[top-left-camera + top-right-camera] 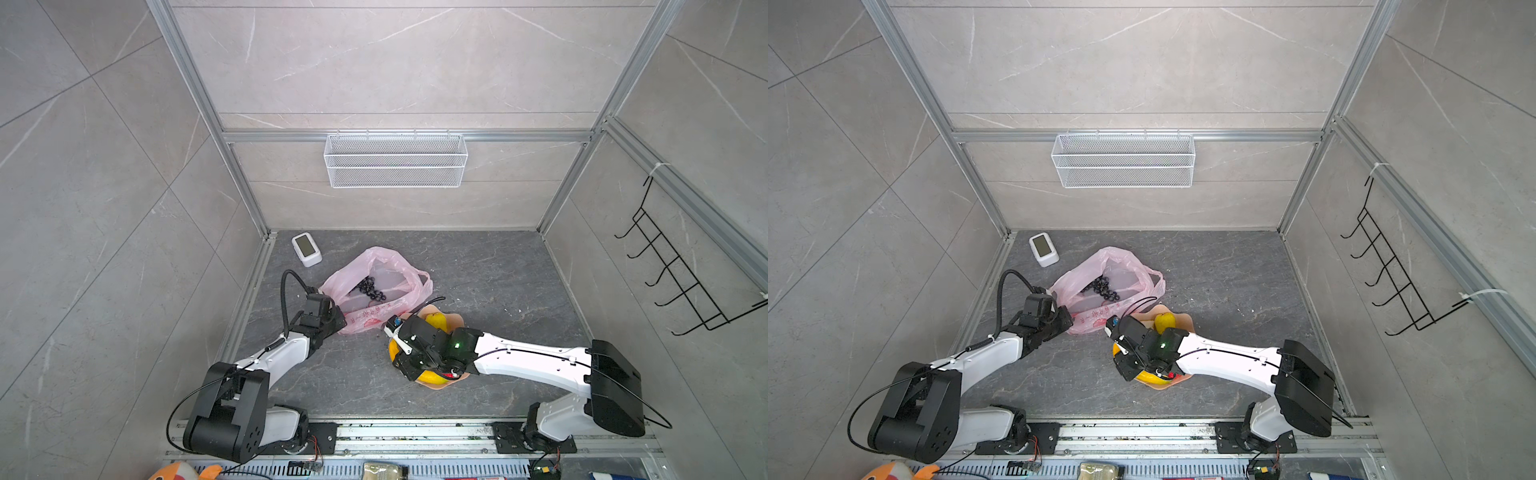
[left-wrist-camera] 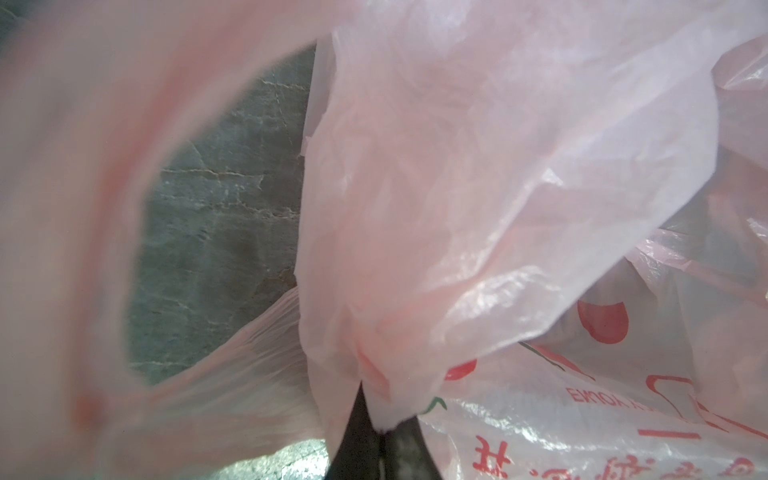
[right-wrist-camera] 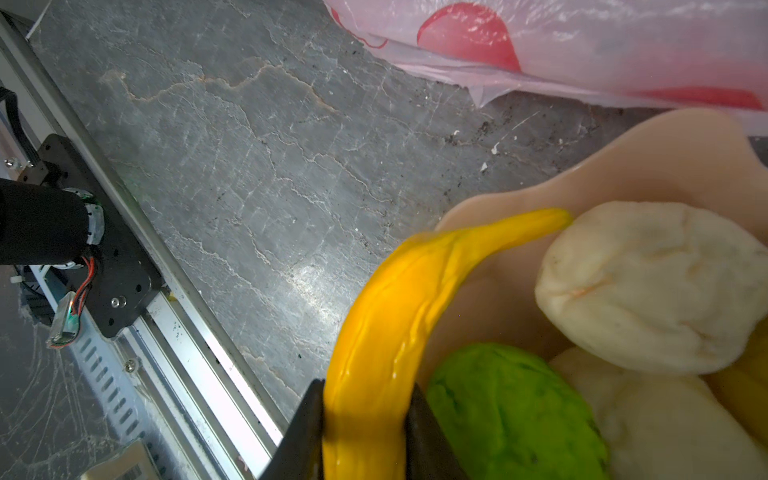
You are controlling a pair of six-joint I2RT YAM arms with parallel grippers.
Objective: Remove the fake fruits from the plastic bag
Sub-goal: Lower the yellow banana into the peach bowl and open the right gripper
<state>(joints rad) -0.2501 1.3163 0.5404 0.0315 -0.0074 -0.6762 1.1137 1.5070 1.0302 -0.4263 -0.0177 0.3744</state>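
I will move my right gripper sideways over the peach plate next and let go of the yellow banana along the bumpy green piece, because that piece is close beside the gripper.
The pink plastic bag lies open on the dark floor. A dark purple grape bunch shows inside it. My left gripper is shut on a bunched fold of the bag at its near left edge. My right gripper is shut on the yellow banana, held over the peach plate. On the plate lie a bumpy green piece, beige pieces and a yellow fruit.
A small white clock-like device stands at the back left of the floor. A white wire basket hangs on the back wall, and a black hook rack on the right wall. An aluminium rail runs along the front edge.
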